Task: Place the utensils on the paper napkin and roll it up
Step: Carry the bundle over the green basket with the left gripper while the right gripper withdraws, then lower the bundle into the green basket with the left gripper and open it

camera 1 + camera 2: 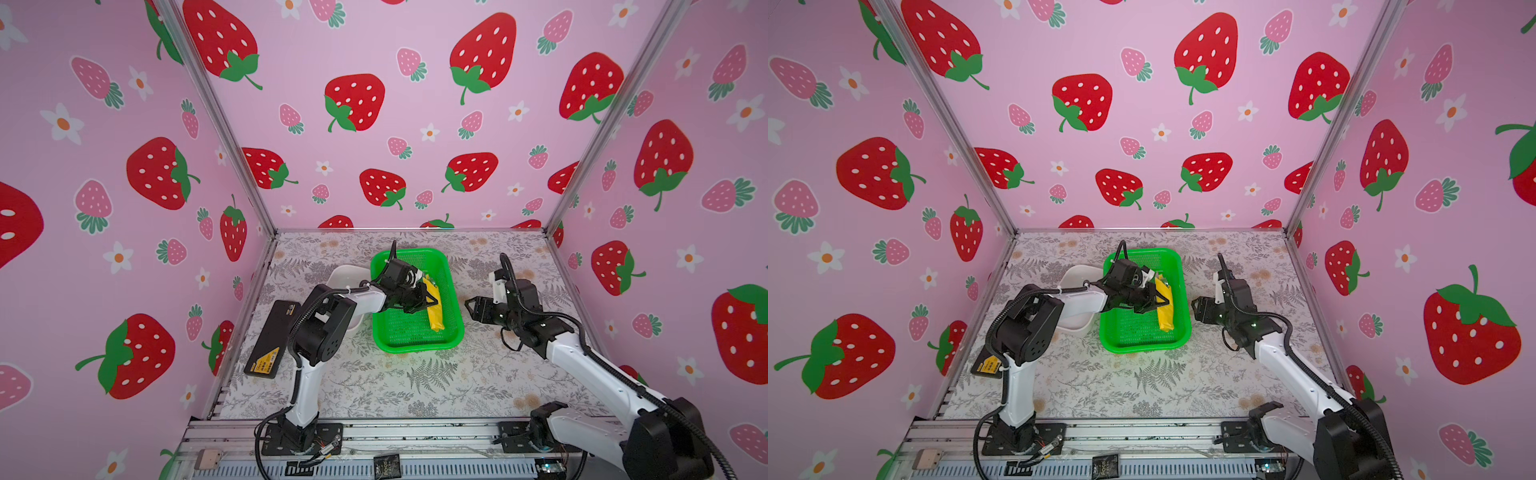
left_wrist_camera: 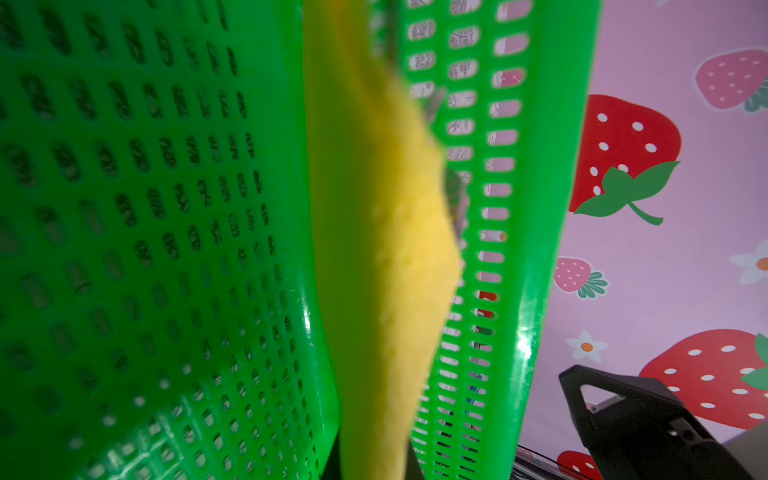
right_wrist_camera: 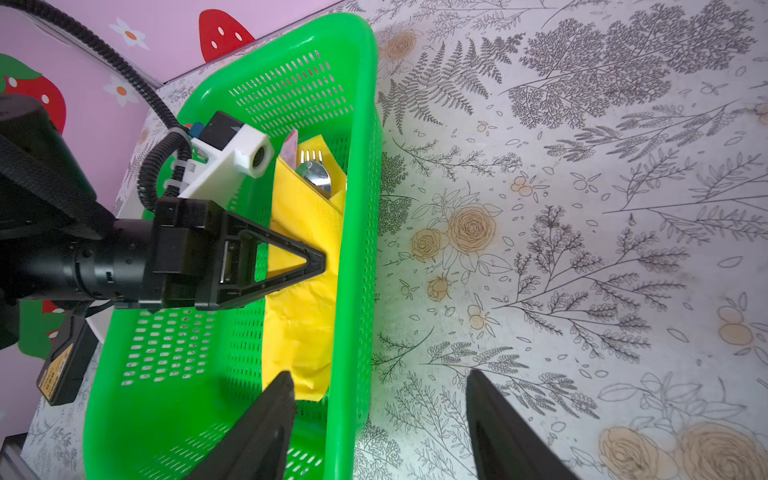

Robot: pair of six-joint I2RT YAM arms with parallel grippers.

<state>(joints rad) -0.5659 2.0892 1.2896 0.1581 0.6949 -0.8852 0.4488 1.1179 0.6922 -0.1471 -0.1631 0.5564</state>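
I should lower my left gripper inside the green mesh basket [image 1: 415,347] and release the napkin roll on the basket's bottom, as the basket's sides already surround the roll.
The paper napkin [image 1: 435,318] [image 1: 1165,316] is a yellow roll lying along the right side of the green mesh basket [image 1: 415,347]. The utensils poke out of its far end: a spoon bowl [image 3: 320,178] and fork tines [image 3: 311,156]. The rest of the utensils is hidden in the roll. My left gripper [image 1: 426,301] [image 3: 320,262] is inside the basket, shut on the middle of the napkin [image 2: 386,249]. My right gripper [image 1: 469,307] [image 3: 379,373] hangs open just right of the basket, holding nothing. The basket's right wall shows between its fingers.
A white bowl [image 1: 345,276] stands left of the basket, partly behind the left arm. A black box [image 1: 270,340] with a yellow label lies by the left wall. The floral table [image 1: 415,386] stretches in front of the basket. Strawberry-print walls enclose three sides.
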